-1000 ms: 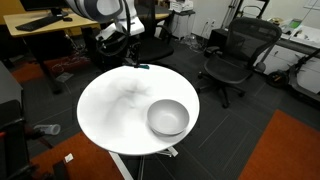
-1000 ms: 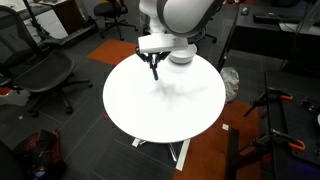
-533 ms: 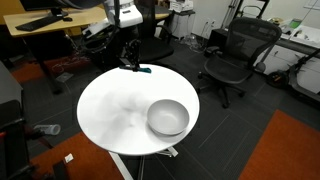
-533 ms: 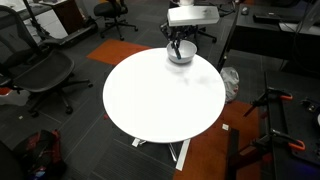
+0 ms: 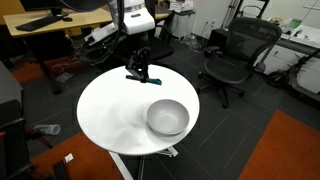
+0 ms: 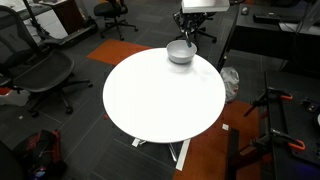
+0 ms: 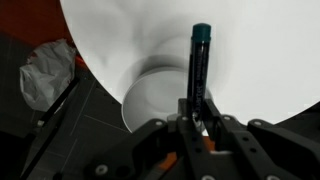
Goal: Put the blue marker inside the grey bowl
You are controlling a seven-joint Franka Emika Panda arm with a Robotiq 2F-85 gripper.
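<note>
The blue marker goes across toward the grey bowl (image 5: 168,117) in my gripper next, then down over its open middle for release, because the teal end still overhangs the tabletop.
The blue marker (image 7: 198,62), dark with a teal end, is held in my gripper (image 7: 196,122), which is shut on its lower body. In the wrist view the grey bowl (image 7: 155,100) lies on the white table just left of and under the marker. In an exterior view my gripper (image 5: 138,62) hangs over the table's far edge with the marker's teal end (image 5: 135,75) showing below it, and the bowl (image 5: 168,117) stands nearer the front right. In an exterior view the gripper (image 6: 190,27) hovers just above the bowl (image 6: 181,52).
The round white table (image 5: 105,115) (image 6: 160,100) stands on one pedestal. Black office chairs (image 5: 232,55) (image 6: 35,70) and desks surround it. A white plastic bag (image 6: 230,80) (image 7: 45,72) lies on the floor beside the table.
My gripper has carried the marker across the table's edge region towards the bowl and risen a little. The bowl has not moved.
</note>
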